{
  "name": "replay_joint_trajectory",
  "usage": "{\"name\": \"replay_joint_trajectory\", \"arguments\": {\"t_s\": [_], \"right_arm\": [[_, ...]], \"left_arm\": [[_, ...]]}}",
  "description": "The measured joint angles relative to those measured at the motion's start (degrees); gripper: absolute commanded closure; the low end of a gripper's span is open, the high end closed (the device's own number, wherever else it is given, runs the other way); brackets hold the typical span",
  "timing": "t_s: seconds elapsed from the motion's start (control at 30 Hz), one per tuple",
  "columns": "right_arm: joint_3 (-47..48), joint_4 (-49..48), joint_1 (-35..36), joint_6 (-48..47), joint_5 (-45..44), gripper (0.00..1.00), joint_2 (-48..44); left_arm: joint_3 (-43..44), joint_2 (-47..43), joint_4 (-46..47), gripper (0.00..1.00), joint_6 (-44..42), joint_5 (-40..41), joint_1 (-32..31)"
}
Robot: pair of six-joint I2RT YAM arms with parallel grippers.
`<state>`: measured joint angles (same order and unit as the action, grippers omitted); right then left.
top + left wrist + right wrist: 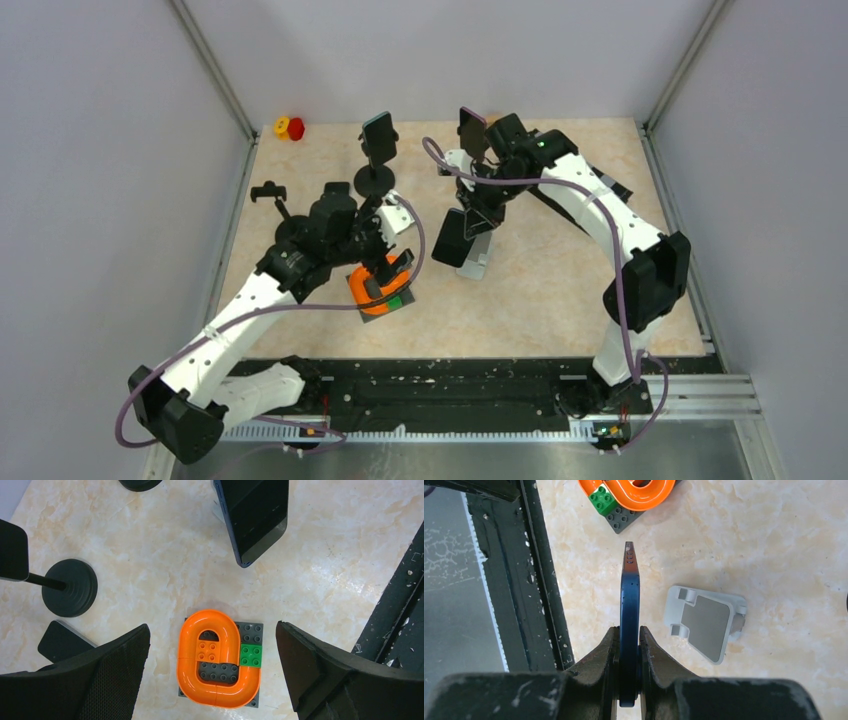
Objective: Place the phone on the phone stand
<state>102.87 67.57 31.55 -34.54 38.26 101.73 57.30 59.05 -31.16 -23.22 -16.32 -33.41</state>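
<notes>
Next, my right gripper will lower the phone onto the phone stand's pad (481,248) (708,626) and release, since the pad lies below and to the right in its wrist view.
My right gripper (628,630) is shut on a dark blue phone (629,597), which it holds edge-on and upright above the table. The phone stand (706,625), light grey with a darker pad and two small lips, lies on the marble top just right of the phone's lower end. From above, the phone (452,238) hangs tilted beside the phone stand (478,262), off its pad. In the left wrist view the phone (257,517) shows at the top. My left gripper (212,630) stands open and empty above an orange track toy.
The orange looped track on a grey brick plate (220,660) lies under my left gripper. A black round-based stand (373,180) carries another phone (379,137). A second black stand (268,192) stands at the left. A red and yellow object (291,127) sits far back.
</notes>
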Motion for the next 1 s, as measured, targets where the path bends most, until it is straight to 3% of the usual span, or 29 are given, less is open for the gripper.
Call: {"name": "replay_joint_trajectory", "arguments": {"t_s": [0.43, 0.63, 1.0], "right_arm": [[3.8, 5.03, -0.55, -3.91, -5.2, 1.0, 2.05], [11.13, 9.49, -2.19, -6.91, -6.69, 1.0, 8.0], [15.8, 15.39, -4.28, -9.81, -7.34, 1.0, 15.15]], "left_arm": [[-0.33, 8.48, 2.56, 0.01, -0.74, -6.12, 0.02], [-1.27, 8.0, 4.63, 0.01, -0.74, -7.13, 0.02], [-2.49, 7.85, 5.11, 0.01, -0.74, -7.93, 0.02]]}}
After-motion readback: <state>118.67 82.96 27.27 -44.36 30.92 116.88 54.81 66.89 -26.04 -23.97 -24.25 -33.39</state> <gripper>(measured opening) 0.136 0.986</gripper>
